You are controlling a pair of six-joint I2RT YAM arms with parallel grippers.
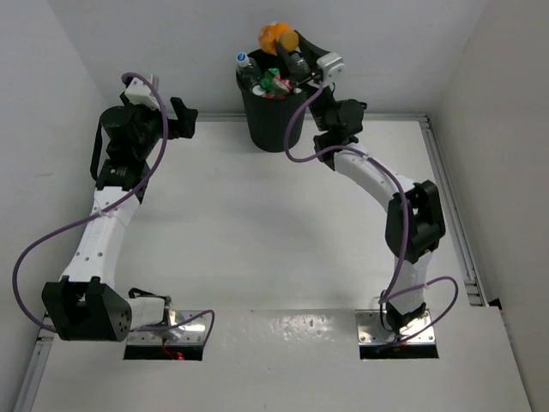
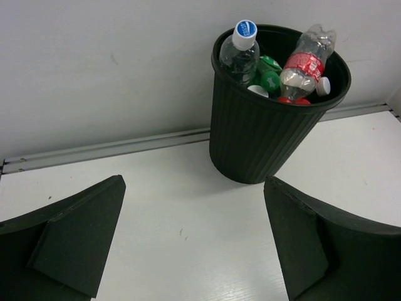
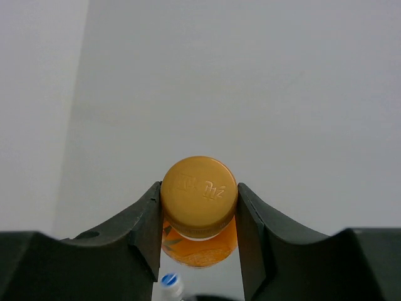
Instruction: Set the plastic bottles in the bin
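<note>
I need to move my right gripper toward the blue and white cap next, then lower the orange bottle over the gap between the bin's clear bottles.
The black bin (image 1: 270,120) stands at the far wall and shows in the left wrist view (image 2: 266,125) too. Several bottles fill it: a clear one with a blue and white cap (image 2: 241,50), a clear one with a red label (image 2: 301,66), and a green one (image 2: 268,72). My right gripper (image 1: 292,47) is shut on the cap of the orange bottle (image 3: 199,197) and holds it above the bin's far rim; the bottle also shows from above (image 1: 274,36). My left gripper (image 2: 194,244) (image 1: 183,118) is open and empty, left of the bin.
White walls close in the table on the left, back and right. A metal rail (image 1: 450,206) runs along the table's right edge. Purple cables (image 1: 296,129) hang from both arms.
</note>
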